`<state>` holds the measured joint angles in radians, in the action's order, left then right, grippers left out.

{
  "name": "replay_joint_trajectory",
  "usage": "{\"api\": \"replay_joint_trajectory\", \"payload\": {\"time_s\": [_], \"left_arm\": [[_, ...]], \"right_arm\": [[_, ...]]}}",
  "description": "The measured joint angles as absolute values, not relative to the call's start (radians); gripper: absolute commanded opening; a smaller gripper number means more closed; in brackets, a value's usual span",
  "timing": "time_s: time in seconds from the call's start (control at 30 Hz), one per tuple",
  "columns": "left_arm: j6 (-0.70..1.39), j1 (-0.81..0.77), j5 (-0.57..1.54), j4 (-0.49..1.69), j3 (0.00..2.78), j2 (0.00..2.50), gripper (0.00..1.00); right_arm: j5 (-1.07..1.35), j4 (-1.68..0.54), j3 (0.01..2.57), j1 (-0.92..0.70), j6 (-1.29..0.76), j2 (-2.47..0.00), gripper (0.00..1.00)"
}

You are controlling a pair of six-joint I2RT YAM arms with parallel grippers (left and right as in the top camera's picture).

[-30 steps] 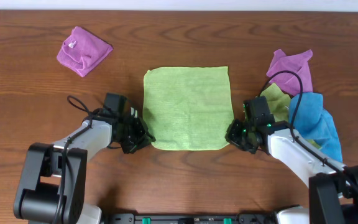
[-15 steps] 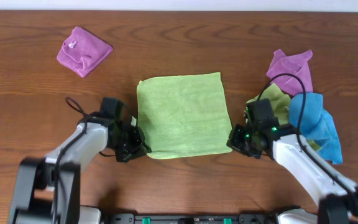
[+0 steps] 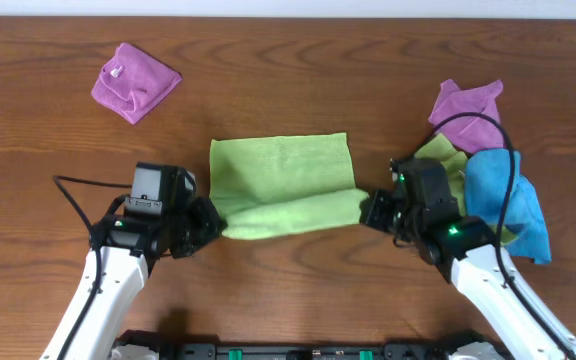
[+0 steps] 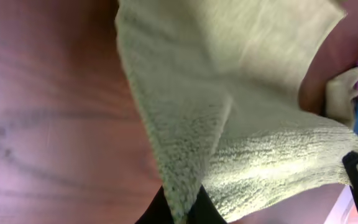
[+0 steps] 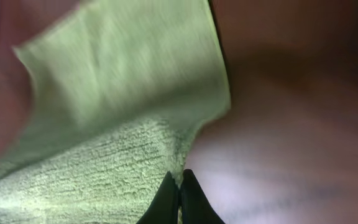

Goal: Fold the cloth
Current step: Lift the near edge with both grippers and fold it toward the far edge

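My left gripper will next move the held corner outward and down and release it at the lime-green cloth's far corner [image 3: 217, 146], which lies flat, outward and below.
The lime-green cloth [image 3: 283, 170] lies in the middle of the table, its near edge lifted off the wood and stretched between both grippers. My left gripper [image 3: 208, 222] is shut on the cloth's near left corner; the left wrist view shows the cloth [image 4: 229, 124] pinched between the black fingers [image 4: 182, 208]. My right gripper [image 3: 370, 210] is shut on the near right corner; the right wrist view shows the cloth [image 5: 117, 130] held at the fingertips [image 5: 179, 196]. The far edge still rests on the table.
A folded purple cloth [image 3: 134, 81] lies at the back left. At the right sits a pile with a purple cloth [image 3: 466, 107], a duller green cloth [image 3: 442, 160] and a blue cloth [image 3: 508, 195], close behind my right arm.
Both grippers have lifted the cloth's near corners and carried them away from the front edge. The cloth shows shorter front to back, and it has shifted a little to the left.
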<state>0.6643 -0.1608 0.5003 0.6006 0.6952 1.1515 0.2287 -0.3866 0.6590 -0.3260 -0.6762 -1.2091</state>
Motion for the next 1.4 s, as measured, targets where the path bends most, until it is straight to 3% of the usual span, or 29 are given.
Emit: {"api": "replay_joint_trajectory", "payload": {"time_s": [0.57, 0.9, 1.23, 1.27, 1.3, 1.37, 1.4], "left_arm": [[0.772, -0.161, 0.302, 0.171, 0.695, 1.391, 0.06], [0.812, -0.161, 0.251, -0.022, 0.71, 1.559, 0.06], [0.808, -0.161, 0.232, -0.043, 0.85, 1.726, 0.06], [0.807, -0.161, 0.233, -0.038, 0.85, 1.732, 0.13], [0.807, -0.161, 0.231, -0.035, 0.85, 1.732, 0.23], [0.784, -0.16, 0.226, -0.032, 0.85, 1.732, 0.5], [0.778, -0.16, 0.224, -0.031, 0.85, 1.732, 0.56]], "right_arm": [[0.181, 0.167, 0.659, -0.327, -0.676, -1.56, 0.01], [0.13, 0.191, 0.82, -0.327, -0.653, -1.745, 0.01], [0.083, 0.178, 0.859, -0.327, -0.638, -1.832, 0.01], [0.079, 0.175, 0.859, -0.327, -0.636, -1.832, 0.01], [0.076, 0.173, 0.859, -0.327, -0.635, -1.832, 0.07], [0.061, 0.169, 0.859, -0.327, -0.63, -1.832, 0.31], [0.055, 0.168, 0.859, -0.326, -0.626, -1.832, 0.38]]}}
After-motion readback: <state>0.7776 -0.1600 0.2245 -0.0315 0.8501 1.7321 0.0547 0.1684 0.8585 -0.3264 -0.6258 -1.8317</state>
